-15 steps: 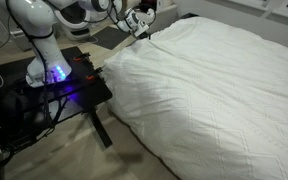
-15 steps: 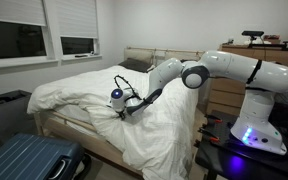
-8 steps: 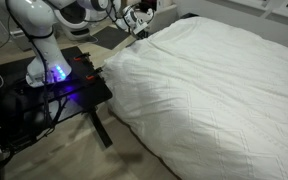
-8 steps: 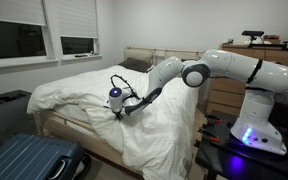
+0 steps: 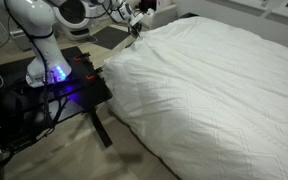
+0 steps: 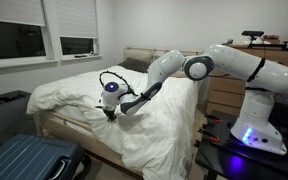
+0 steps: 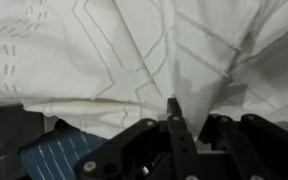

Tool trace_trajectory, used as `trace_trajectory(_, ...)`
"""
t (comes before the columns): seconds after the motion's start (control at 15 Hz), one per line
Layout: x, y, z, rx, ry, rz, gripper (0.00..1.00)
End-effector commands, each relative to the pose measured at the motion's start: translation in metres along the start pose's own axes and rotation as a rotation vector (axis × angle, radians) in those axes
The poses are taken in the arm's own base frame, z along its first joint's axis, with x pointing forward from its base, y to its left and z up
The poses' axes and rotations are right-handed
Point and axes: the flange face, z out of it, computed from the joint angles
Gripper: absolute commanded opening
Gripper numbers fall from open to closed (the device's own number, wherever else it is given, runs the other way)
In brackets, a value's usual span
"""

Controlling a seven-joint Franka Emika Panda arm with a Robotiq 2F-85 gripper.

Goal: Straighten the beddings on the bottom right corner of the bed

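The raised fold (image 7: 198, 82) comes free next as my gripper draws slightly up at the bed's corner edge and opens, since that fabric stands pinched between its dark fingers.
The white quilted beddings (image 5: 214, 80) cover the bed (image 6: 76, 128) and hang over its side in wrinkled folds (image 6: 154, 140). My gripper (image 6: 110, 108) is at the bed's corner edge, also seen in an exterior view (image 5: 136, 27) at the top. In the wrist view the gripper (image 7: 184, 112) is shut on a raised fold of the beddings (image 7: 104, 50), which rises in a peak from between the dark fingers (image 7: 172, 120). The fabric around the pinch is pulled taut into creases.
A black robot stand (image 5: 54, 90) with blue lights sits beside the bed. A blue suitcase (image 6: 29, 160) lies on the floor below the bed's corner and shows under the fabric edge in the wrist view (image 7: 59, 158). A wooden dresser (image 6: 216, 95) stands behind the arm.
The gripper has moved up and a little outward with the pinched fabric, lifting the beddings. The jaws closed a little tighter.
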Motion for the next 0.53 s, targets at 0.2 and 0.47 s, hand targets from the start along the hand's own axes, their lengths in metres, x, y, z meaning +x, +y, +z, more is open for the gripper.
trace_trajectory(0.2,0.051,-0.012,-0.061,0.007,0.137,-0.147,0.02)
trace_trajectory(0.47,0.048,0.0,-0.073,-0.003,0.148,-0.194,0.02)
